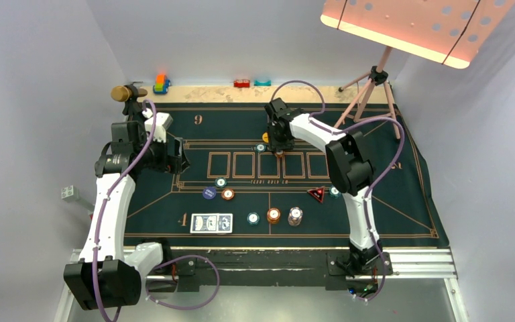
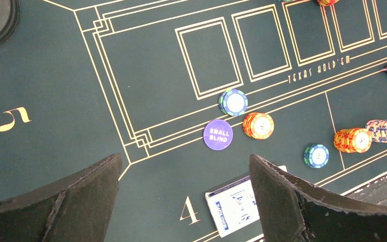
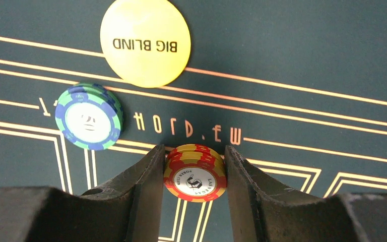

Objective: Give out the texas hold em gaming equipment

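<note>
My right gripper moves slightly outward toward the BIG BLIND disc, beside the teal chip, next. That pair lacks the orange chips the SMALL BLIND has.
My right gripper (image 3: 195, 151) is shut on a small stack of orange chips (image 3: 195, 172) just above the green felt mat (image 1: 389, 201), over the row of card boxes at the far middle (image 1: 279, 150). A yellow BIG BLIND disc (image 3: 145, 43) and a teal chip (image 3: 88, 117) lie just beyond it. My left gripper (image 2: 185, 157) is open and empty, hovering over the mat's left side (image 1: 176, 157). Below it lie the dark blue SMALL BLIND disc (image 2: 217, 134), a teal chip (image 2: 233, 102), orange chips (image 2: 258, 125) and the blue-backed card deck (image 2: 234, 204).
Near the front lie a teal chip (image 1: 253, 218), an orange stack (image 1: 273, 215) and a white/red stack (image 1: 295, 216). A red-black triangle marker (image 1: 316, 194) and a teal chip (image 1: 334, 192) lie to the right. A microphone (image 1: 129, 92), toy blocks (image 1: 161, 83) and a tripod (image 1: 374, 87) stand at the back.
</note>
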{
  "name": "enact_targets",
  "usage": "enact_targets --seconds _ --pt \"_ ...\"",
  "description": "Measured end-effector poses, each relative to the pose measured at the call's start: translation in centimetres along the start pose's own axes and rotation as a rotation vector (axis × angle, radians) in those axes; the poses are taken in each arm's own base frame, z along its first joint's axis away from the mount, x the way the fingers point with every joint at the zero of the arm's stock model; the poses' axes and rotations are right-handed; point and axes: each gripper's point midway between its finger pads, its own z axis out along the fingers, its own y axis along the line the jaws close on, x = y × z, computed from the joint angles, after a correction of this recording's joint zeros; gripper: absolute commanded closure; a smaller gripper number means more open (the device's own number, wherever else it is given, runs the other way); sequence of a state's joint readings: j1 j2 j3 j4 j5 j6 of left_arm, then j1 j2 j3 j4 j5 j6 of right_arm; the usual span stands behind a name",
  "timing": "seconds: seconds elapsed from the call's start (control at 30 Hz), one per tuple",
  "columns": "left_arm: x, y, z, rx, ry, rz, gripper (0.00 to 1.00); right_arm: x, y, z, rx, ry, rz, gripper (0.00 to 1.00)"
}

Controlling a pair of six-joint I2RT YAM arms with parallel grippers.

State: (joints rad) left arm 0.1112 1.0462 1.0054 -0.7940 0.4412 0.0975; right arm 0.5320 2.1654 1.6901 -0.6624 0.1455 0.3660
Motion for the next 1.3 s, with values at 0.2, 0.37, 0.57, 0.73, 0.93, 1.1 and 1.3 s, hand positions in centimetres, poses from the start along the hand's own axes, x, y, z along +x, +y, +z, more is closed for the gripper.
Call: enact_targets --seconds 0.2,0.37,0.57,0.73,0.93,1.1,1.3 --pt "0.0 0.0 0.0 0.0 0.0 0.0 0.0 -1.3 0.2 0.9 -0.008 -0.02 0.012 0.85" --pt "0.1 0.0 0.0 0.0 0.002 -0.001 0.0 -2.3 0.2 1.3 -0.011 -0.033 0.021 0.83" --pt "0.1 0.0 0.1 0.0 0.003 -0.001 0.0 -2.7 0.3 1.5 -0.012 -0.036 0.024 0.44" --pt "0.1 0.0 0.1 0.0 0.003 -0.001 0.0 -2.9 0.3 1.5 -0.012 -0.036 0.024 0.31" --pt "0.1 0.0 0.1 0.0 0.003 -0.001 0.0 -2.7 0.0 1.2 0.001 -0.024 0.023 0.28" --pt "0.1 0.0 0.1 0.0 0.003 -0.001 0.0 -3.0 -0.4 0.5 0.024 -0.037 0.024 0.22" --pt "0.1 0.0 0.1 0.0 0.003 -0.001 0.0 -0.5 -0.3 -5.3 0.018 -0.08 -0.015 0.12"
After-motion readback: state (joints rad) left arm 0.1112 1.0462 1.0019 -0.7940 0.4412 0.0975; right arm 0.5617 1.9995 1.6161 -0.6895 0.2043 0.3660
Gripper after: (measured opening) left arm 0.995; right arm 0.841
